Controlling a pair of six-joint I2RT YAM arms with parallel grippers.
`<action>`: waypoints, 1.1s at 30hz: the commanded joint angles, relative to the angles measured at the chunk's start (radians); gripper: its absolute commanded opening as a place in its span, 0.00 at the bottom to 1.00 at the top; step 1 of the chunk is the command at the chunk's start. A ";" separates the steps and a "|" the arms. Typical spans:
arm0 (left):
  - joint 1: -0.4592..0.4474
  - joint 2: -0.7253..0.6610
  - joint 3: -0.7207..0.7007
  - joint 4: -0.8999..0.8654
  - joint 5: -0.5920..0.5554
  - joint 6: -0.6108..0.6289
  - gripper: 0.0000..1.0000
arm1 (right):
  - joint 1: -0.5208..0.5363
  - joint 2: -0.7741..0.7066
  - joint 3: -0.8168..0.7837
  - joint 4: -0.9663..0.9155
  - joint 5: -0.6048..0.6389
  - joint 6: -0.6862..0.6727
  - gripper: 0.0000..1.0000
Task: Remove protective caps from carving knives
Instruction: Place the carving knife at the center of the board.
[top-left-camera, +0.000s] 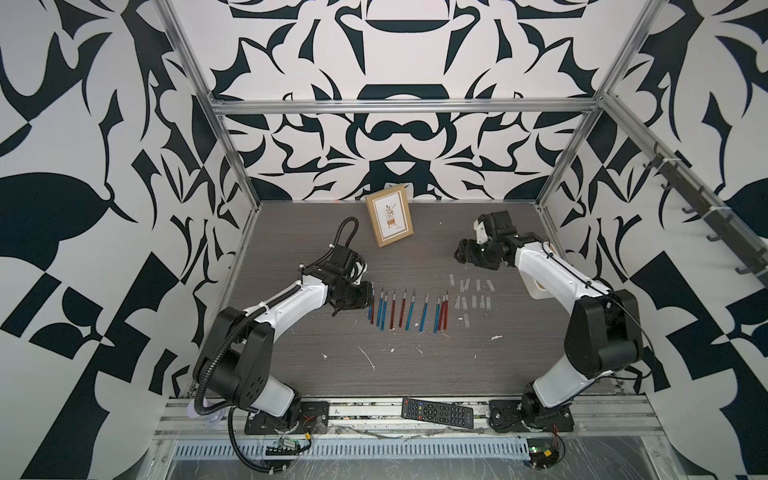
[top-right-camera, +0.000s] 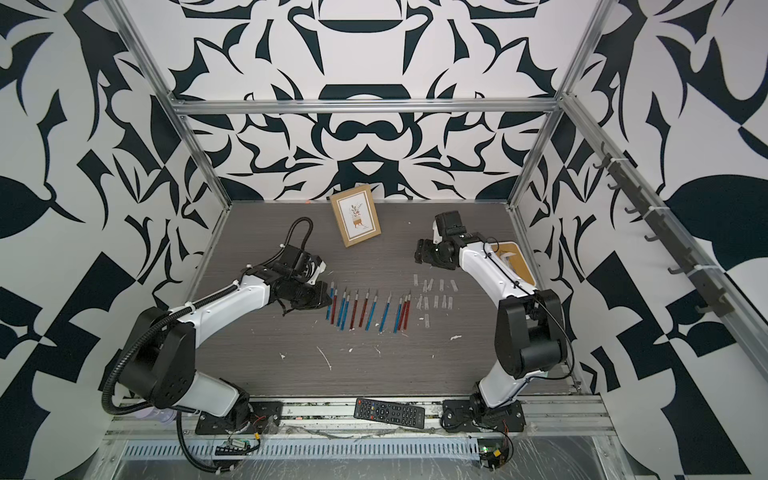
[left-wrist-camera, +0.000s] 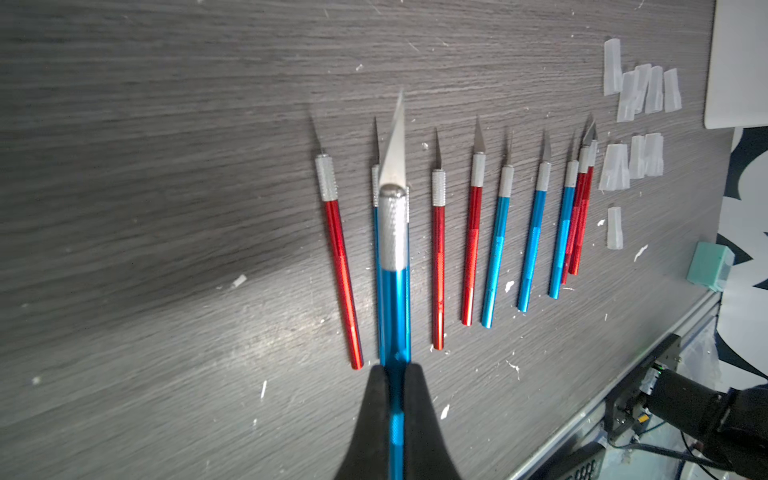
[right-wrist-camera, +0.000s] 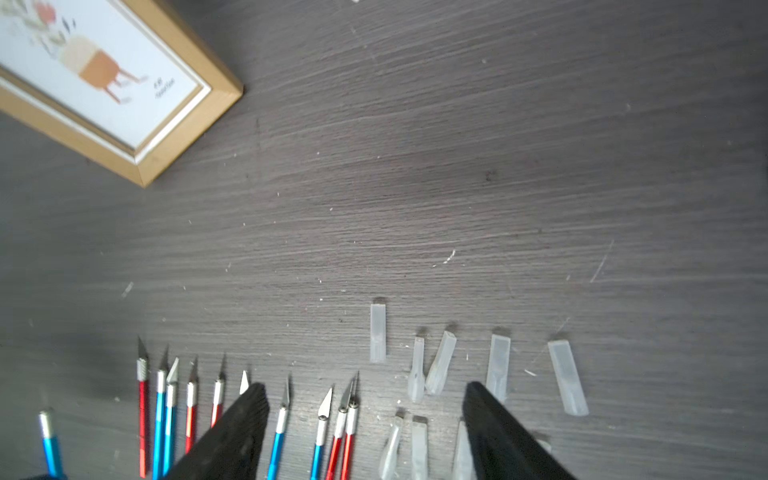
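The blue knife's blade is bare, so my left gripper will next move past the row's end red knife, lower to clear tabletop beside it and release the handle.
Several carving knives with red or blue handles lie in a row mid-table, blades bare and pointing to the back. My left gripper is shut on a blue knife, holding its handle over the row's left end with its bare blade pointing to the back. In a top view that gripper sits at the row's left edge. Several protective caps lie loose to the right of the knives. My right gripper is open with nothing between its fingers. It hovers behind the caps, and in a top view it is raised off the table.
A wooden picture frame leans at the back centre. A black remote control lies on the front rail. White flecks dot the table in front of the knives. A white tray stands by the right wall, behind the right arm.
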 joint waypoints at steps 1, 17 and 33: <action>0.010 0.011 0.005 -0.023 -0.038 -0.005 0.00 | -0.003 -0.031 -0.022 -0.004 0.016 0.009 0.89; 0.017 0.075 0.011 -0.069 -0.192 -0.048 0.00 | -0.037 -0.055 -0.087 0.054 -0.056 0.016 1.00; -0.002 0.184 0.036 -0.038 -0.181 -0.056 0.03 | -0.063 -0.062 -0.137 0.075 -0.085 0.019 1.00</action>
